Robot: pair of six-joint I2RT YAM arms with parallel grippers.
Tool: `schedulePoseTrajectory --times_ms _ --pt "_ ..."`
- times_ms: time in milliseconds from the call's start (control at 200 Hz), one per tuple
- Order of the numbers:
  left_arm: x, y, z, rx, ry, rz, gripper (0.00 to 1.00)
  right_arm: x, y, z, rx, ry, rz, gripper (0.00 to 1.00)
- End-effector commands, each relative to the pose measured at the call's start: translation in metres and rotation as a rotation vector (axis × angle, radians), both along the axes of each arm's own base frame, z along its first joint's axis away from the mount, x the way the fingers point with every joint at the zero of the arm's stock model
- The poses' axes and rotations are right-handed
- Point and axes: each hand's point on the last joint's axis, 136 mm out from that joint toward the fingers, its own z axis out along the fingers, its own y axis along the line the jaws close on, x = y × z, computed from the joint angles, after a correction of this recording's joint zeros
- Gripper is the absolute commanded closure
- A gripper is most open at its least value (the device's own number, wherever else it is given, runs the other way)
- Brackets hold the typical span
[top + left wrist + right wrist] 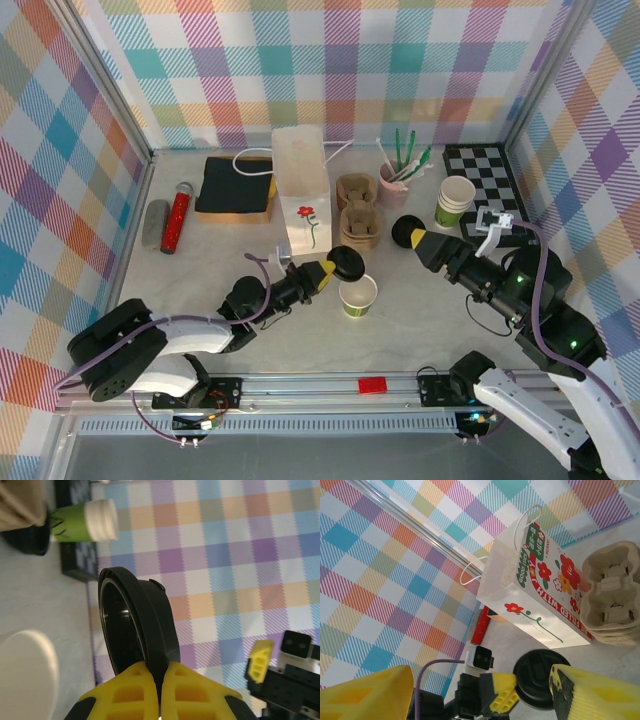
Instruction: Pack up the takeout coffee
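Note:
The green cup below my left gripper is uncovered, so my left gripper will move the lid over the cup's opening next, then lower it onto the cup's rim.
The takeout coffee is in view, still without its lid. My left gripper (325,272) (160,680) is shut on the rim of a loose black lid (347,263) (135,625) (540,677), held on edge just above and left of the takeout coffee, green with a white inside. The white paper bag (300,190) (540,580) with a red flower stands upright behind them. To the right of the lid, my right gripper (411,240) (480,680) is open and points left toward it, with nothing between its yellow fingers (590,695).
Brown cup carriers (357,212) (615,600) sit right of the bag. A stack of green cups (456,200) (82,520), a pink cup of utensils (393,182) and a chessboard (485,180) stand at the back right. A black pad (235,187) and red cylinder (177,217) lie at the left.

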Motion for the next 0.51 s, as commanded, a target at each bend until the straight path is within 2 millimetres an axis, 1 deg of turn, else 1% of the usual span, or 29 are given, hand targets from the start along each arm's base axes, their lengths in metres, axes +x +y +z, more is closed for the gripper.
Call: schedulePoseTrajectory --times_ms 0,110,325,500 --pt "-0.014 -0.007 0.027 -0.095 -0.058 -0.073 0.98 0.004 0.000 0.001 -0.007 -0.018 -0.008 0.28" --pt "-0.019 -0.014 0.022 -0.082 -0.050 -0.113 0.99 0.004 0.001 0.002 -0.009 -0.017 -0.005 0.29" --pt "-0.025 -0.009 0.011 -0.063 -0.034 -0.126 0.99 0.004 0.001 0.001 -0.001 -0.019 -0.008 0.30" --pt "-0.035 -0.020 -0.004 -0.025 -0.021 -0.180 0.99 0.004 0.002 0.002 0.005 -0.023 -0.002 0.31"
